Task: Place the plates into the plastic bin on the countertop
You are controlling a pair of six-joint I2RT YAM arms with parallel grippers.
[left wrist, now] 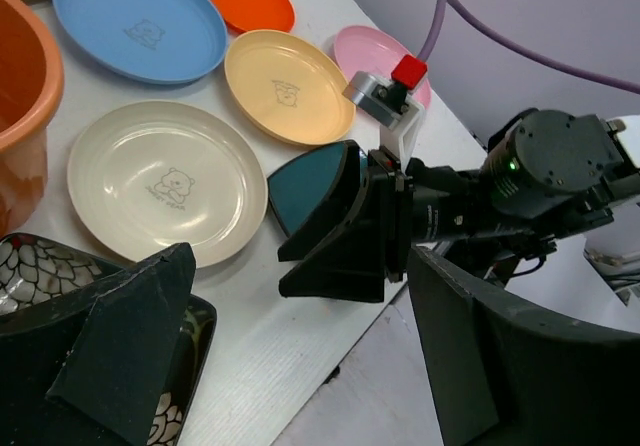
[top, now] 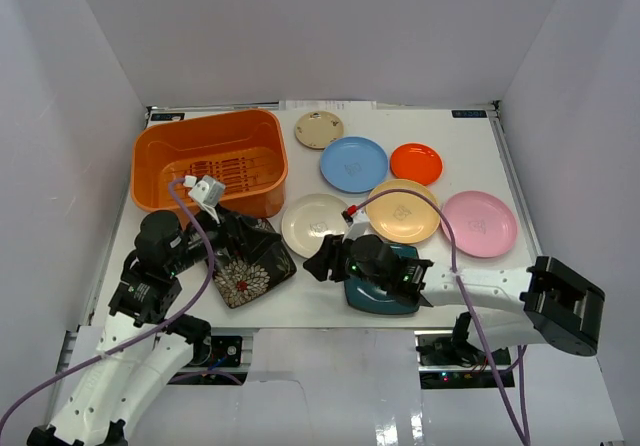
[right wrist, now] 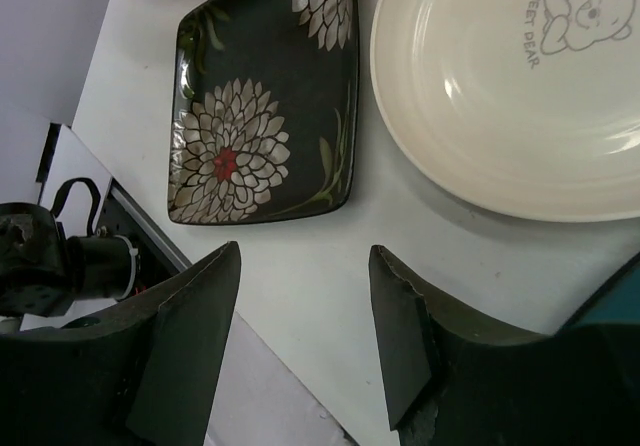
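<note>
The floral plate's nearest rim corner (top: 293, 267) (right wrist: 348, 178) has bare countertop that leaves room for fingers, so I should move my right gripper down and to the left in the top view, astride it.
The orange plastic bin (top: 210, 161) stands at the back left of the white countertop (top: 470, 146) with no plate in it. The black floral square plate (top: 252, 266) lies in front of it, under my open, empty left gripper (top: 235, 234). The cream plate (top: 315, 224) lies to its right. My right gripper (top: 325, 258) is open and empty, low over the table between these two plates, with the dark teal square plate (top: 385, 286) under its wrist. The small tan (top: 319, 129), light blue (top: 353, 163), orange-red (top: 416, 163), peach-yellow (top: 402, 210) and pink (top: 478, 223) plates lie flat farther back and right.
The left wrist view shows the right gripper (left wrist: 345, 231) close ahead, over the teal plate (left wrist: 300, 186) near the table's front edge. The right wrist view shows the floral plate (right wrist: 265, 96) and cream plate (right wrist: 510, 96) just beyond its fingers (right wrist: 400, 306). White walls enclose the table.
</note>
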